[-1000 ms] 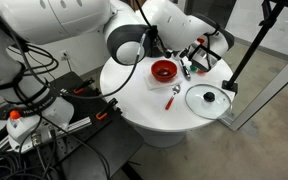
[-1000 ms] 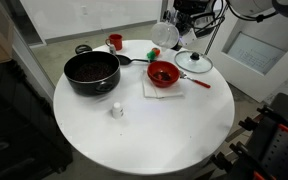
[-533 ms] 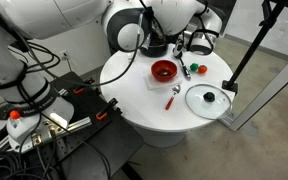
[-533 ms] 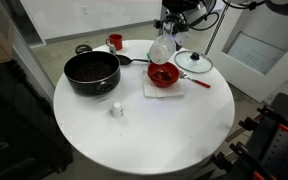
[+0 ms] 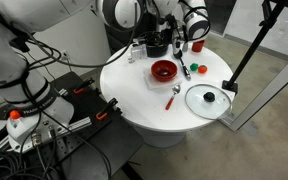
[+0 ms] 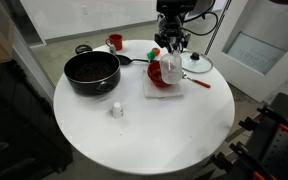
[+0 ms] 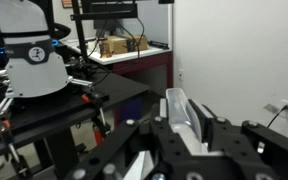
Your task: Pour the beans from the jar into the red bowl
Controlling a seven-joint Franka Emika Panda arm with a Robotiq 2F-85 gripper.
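My gripper turns downward, moves back from the red bowl (image 6: 156, 76) and brings the jar down next. Then it releases the jar beside the small white object, where the tabletop is clear.
The red bowl (image 6: 156, 76) sits on a white cloth on the round white table (image 6: 134, 130); it also shows in an exterior view (image 5: 163, 70). My gripper (image 6: 171, 52) hangs right above the bowl's rim. It is shut on the small clear jar (image 6: 172, 68), which hangs over the bowl's right side. In the wrist view the jar (image 7: 181, 108) sits clamped between the two black jaws of the gripper (image 7: 184, 128), seen edge-on against a room background. I cannot see beans in the jar. In an exterior view the gripper (image 5: 174, 38) is behind the bowl and the jar is hard to make out.
A black pot (image 6: 91, 72) with handles stands beside the bowl. A small red cup (image 6: 115, 42) is at the back. A glass lid (image 6: 196, 63) and a red spoon (image 6: 200, 83) lie beyond the bowl. A small white object (image 6: 116, 109) sits mid-table.
The gripper has carried the jar from over the table, near the lid, across and down to just over the red bowl.
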